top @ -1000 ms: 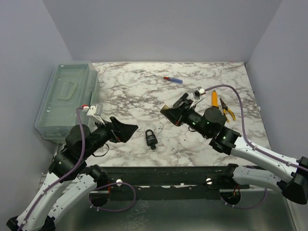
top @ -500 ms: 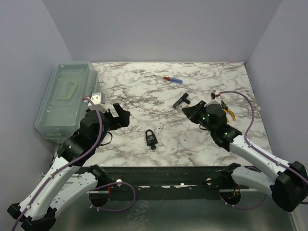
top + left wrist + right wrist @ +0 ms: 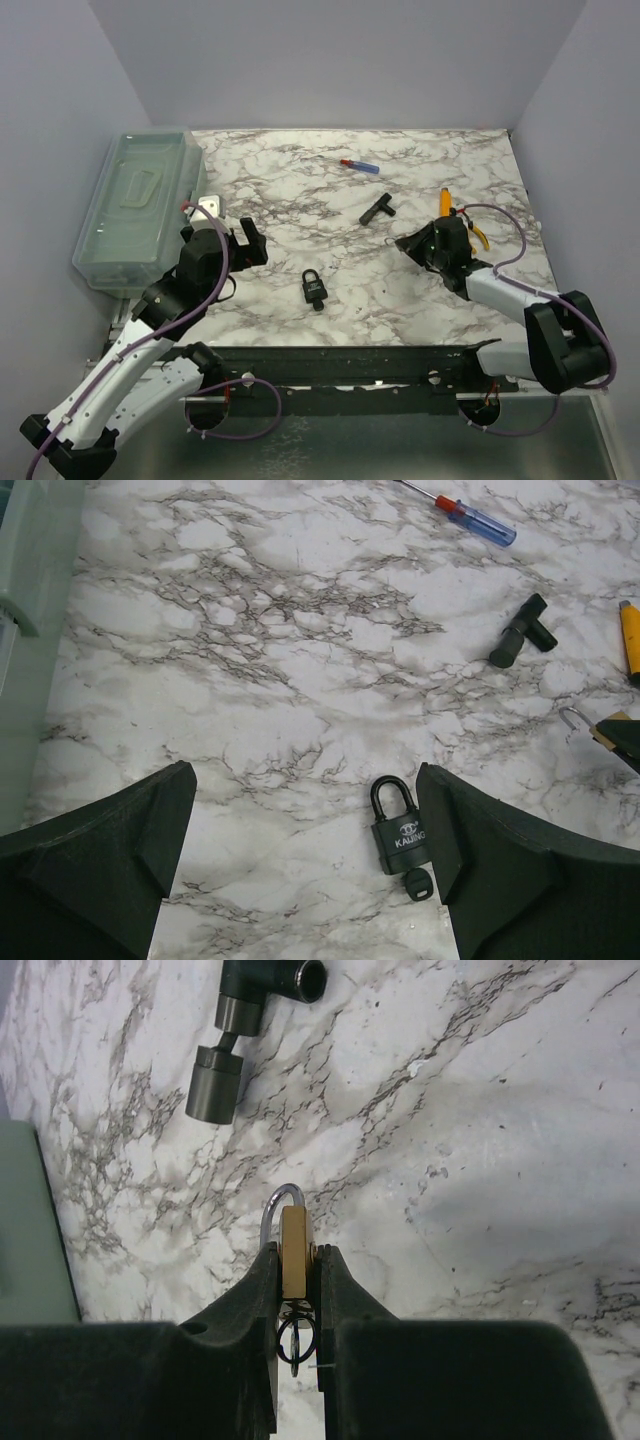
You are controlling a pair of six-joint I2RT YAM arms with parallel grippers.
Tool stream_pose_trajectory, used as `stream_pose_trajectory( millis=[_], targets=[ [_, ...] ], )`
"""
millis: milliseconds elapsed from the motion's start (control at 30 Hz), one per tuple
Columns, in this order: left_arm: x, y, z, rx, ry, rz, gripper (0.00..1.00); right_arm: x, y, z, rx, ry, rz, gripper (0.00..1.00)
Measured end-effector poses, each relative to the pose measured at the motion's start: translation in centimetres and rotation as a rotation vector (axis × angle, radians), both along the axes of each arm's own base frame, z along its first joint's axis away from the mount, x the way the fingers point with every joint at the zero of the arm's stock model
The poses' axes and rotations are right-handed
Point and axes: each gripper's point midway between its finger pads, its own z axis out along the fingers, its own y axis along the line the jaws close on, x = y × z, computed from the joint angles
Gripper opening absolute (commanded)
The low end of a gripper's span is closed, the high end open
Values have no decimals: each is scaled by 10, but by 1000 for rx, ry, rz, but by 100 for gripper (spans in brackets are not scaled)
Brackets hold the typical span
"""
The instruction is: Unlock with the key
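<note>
My right gripper moves down and slightly outward next, onto the marble short of the black T-shaped tool, to release the brass padlock, since that patch lies bare.
A black padlock [image 3: 314, 286] lies flat on the marble table with a black-headed key [image 3: 418, 884] in its base. In the left wrist view the padlock [image 3: 402, 832] sits just inside my right finger. My left gripper [image 3: 245, 240] [image 3: 305, 776] is open and empty, hovering above and left of it. My right gripper [image 3: 407, 243] [image 3: 295, 1260] is shut on a small brass padlock [image 3: 293, 1238], held low over the table with the silver shackle pointing left. A key ring [image 3: 297, 1335] hangs under it between the fingers. The brass padlock also shows in the left wrist view [image 3: 604, 730].
A clear plastic box [image 3: 140, 205] stands at the left edge. A red-and-blue screwdriver [image 3: 360, 165] lies at the back. A black T-shaped tool [image 3: 377, 209] [image 3: 235, 1040] lies ahead of the right gripper. Yellow-handled pliers [image 3: 447, 203] lie at the right.
My right gripper has moved right and down towards the table, still gripping the brass padlock. My left gripper has moved down and away from the black padlock.
</note>
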Motion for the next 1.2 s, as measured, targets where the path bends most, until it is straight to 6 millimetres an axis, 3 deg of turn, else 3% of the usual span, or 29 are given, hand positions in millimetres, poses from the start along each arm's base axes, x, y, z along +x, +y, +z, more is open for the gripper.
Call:
stream_pose_trajectory(
  millis=[500, 700, 867, 1200],
  targets=[
    [5, 0, -2, 23, -4, 6, 99, 28, -5, -47, 106, 71, 41, 2],
    [7, -1, -5, 31, 5, 6, 99, 43, -3, -47, 136, 57, 63, 25],
    [8, -2, -4, 27, -1, 6, 99, 45, -3, -46, 145, 52, 73, 52],
    [8, -2, -4, 30, 0, 5, 99, 51, -2, -36, 154, 18, 87, 67]
  ],
)
